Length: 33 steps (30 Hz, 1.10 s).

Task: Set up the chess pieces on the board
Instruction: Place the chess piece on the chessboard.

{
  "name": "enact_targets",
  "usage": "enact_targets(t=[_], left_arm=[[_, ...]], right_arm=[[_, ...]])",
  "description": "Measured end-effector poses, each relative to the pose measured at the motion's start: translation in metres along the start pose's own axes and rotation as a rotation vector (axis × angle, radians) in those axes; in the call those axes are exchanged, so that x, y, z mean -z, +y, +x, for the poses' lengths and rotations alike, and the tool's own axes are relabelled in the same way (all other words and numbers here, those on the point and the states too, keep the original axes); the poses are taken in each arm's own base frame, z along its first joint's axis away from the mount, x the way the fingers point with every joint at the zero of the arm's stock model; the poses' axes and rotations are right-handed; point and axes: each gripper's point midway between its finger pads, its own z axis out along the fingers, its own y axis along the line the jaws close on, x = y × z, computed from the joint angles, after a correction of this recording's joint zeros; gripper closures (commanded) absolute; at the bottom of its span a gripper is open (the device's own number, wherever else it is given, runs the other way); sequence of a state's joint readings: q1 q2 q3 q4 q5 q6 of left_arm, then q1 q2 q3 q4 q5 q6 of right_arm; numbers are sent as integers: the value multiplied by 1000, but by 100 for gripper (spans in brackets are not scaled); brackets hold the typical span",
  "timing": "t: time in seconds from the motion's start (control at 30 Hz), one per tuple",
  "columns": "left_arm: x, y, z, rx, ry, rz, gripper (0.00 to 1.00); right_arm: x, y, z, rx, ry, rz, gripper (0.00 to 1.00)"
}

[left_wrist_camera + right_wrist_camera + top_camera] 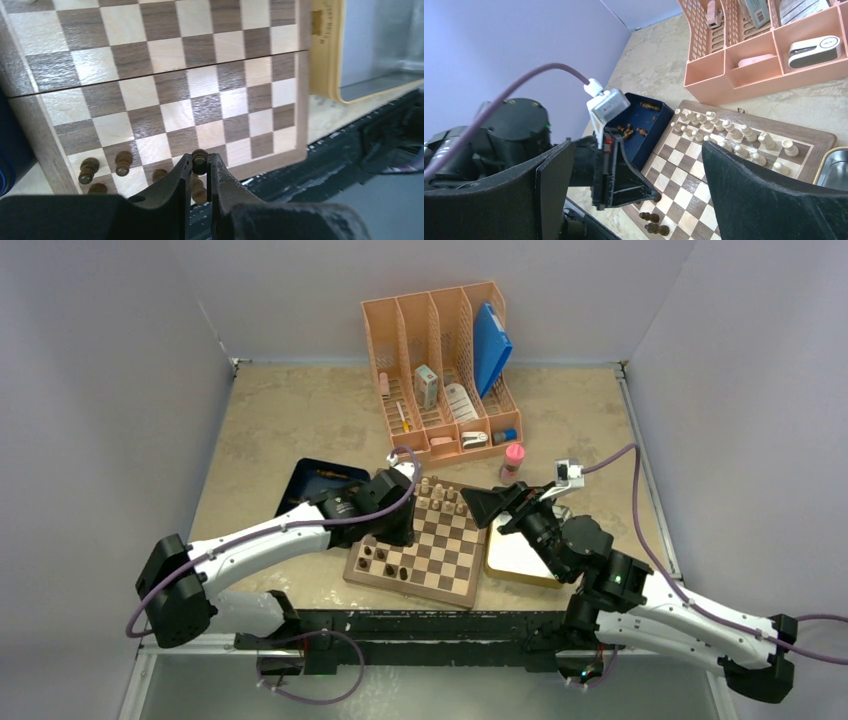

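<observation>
My left gripper is above the empty pale square (393,557) (152,148) that continues the dark front row, and the square is to its left in the wrist view. My left gripper will go down sideways next and release on that square.
The board (432,558) lies in the middle of the table. Pale pieces (440,495) line its far edge. A few dark chess pieces (377,557) stand on its near-left corner. My left gripper (200,169) hovers over that corner, shut on a dark brown chess piece (200,161). Other dark pieces (123,163) stand just left of it. More dark pieces (630,131) lie in the blue tray (659,114). My right gripper (487,506) is open and empty at the board's right edge, its fingers (764,195) spread wide.
A metal tin (520,558) with a yellow rim sits right of the board, under my right arm. The dark blue tray (318,483) lies to the board's far left. A pink desk organizer (440,370) and a small pink bottle (512,460) stand behind.
</observation>
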<state>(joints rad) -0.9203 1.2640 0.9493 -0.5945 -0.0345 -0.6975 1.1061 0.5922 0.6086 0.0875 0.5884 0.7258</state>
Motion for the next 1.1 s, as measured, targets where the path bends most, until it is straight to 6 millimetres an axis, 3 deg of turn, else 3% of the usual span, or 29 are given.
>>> enact_targets(t=[0.5, 1.1], left_arm=[[-27, 47, 34, 17, 43, -219, 93], [-34, 50, 44, 24, 68, -221, 90]], right_arm=[[3, -7, -5, -13, -12, 36, 1], [3, -8, -7, -32, -23, 46, 2]])
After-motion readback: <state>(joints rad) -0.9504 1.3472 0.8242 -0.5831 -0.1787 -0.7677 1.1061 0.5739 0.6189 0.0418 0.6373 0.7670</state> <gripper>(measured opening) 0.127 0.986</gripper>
